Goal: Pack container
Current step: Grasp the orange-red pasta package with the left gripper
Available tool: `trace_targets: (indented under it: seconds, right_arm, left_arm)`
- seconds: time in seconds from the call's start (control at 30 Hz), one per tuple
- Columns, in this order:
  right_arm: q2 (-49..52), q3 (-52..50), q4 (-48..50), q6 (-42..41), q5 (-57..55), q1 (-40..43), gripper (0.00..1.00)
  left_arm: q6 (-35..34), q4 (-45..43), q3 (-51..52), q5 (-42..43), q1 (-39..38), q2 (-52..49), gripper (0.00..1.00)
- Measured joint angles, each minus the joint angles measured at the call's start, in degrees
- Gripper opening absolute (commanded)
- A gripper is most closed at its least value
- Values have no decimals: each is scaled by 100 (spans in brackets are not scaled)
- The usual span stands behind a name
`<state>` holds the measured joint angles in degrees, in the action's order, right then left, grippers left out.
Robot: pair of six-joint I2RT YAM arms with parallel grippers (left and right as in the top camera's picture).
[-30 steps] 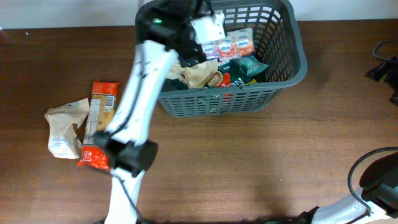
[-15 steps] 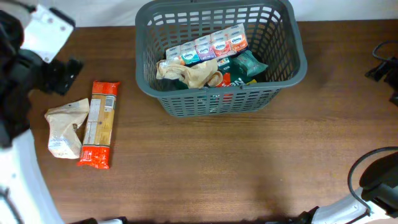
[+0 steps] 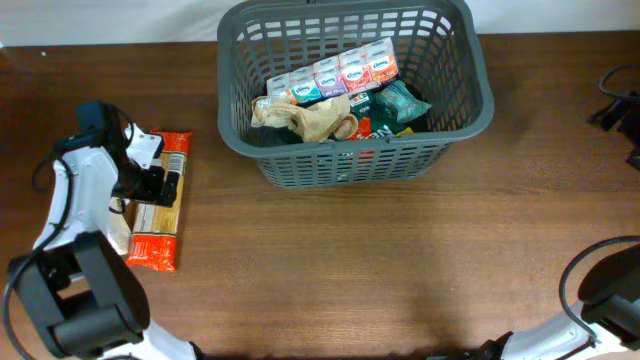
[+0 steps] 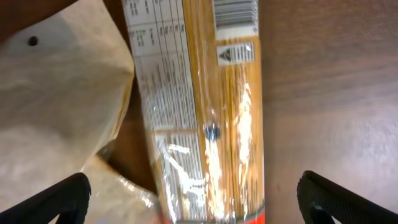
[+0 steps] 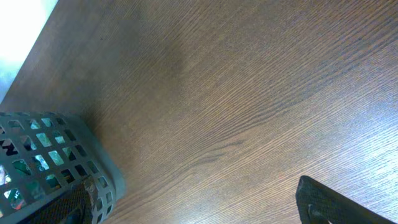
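Next, my left gripper comes straight down onto the middle of the spaghetti packet (image 3: 161,210) (image 4: 208,183), since its open fingers are already astride both long edges of the packet.
The dark grey basket (image 3: 470,95) stands at the back middle. It holds a row of tissue packs (image 3: 335,75), a beige bag (image 3: 315,118) and a green packet (image 3: 400,103). A long spaghetti packet (image 3: 158,225) lies on the table at the left, with a beige paper bag (image 3: 122,230) beside it, mostly hidden by my left arm. My left gripper (image 3: 150,180) is wide open and empty, low over the spaghetti packet (image 4: 211,93), one finger on each side (image 4: 199,205). My right gripper (image 5: 193,208) is open and empty over bare table, right of the basket (image 5: 56,162).
The beige paper bag (image 4: 56,106) touches the spaghetti packet's left side in the left wrist view. Dark cables or hardware (image 3: 618,100) sit at the table's right edge. The right arm's base (image 3: 600,290) is at the front right.
My left arm has swung from over the basket out to the left and come down over the spaghetti packet. The row of tissue packs now lies uncovered in the basket.
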<state>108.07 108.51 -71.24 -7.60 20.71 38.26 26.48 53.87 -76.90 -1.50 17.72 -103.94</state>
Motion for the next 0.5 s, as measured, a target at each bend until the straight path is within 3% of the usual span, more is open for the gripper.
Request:
trace_targets:
  seconds: [0.3,0.37,0.43,0.47,0.5]
  right_arm:
    - [0,0,0,0,0,0,99]
    - [0,0,0,0,0,0,99]
    - [0,0,0,-2,0,0,99]
    - [0,0,0,-2,0,0,99]
    - [0,0,0,-2,0,0,99]
  left_arm:
    - [-282,-190,0,2,0,-774,100]
    - [-319,-203,0,57,0,-901,89]
    - [-363,-232,0,114,0,-977,57]
    - [-367,-260,0,129,0,-1001,48]
    - [-382,-275,0,125,0,-1025,46]
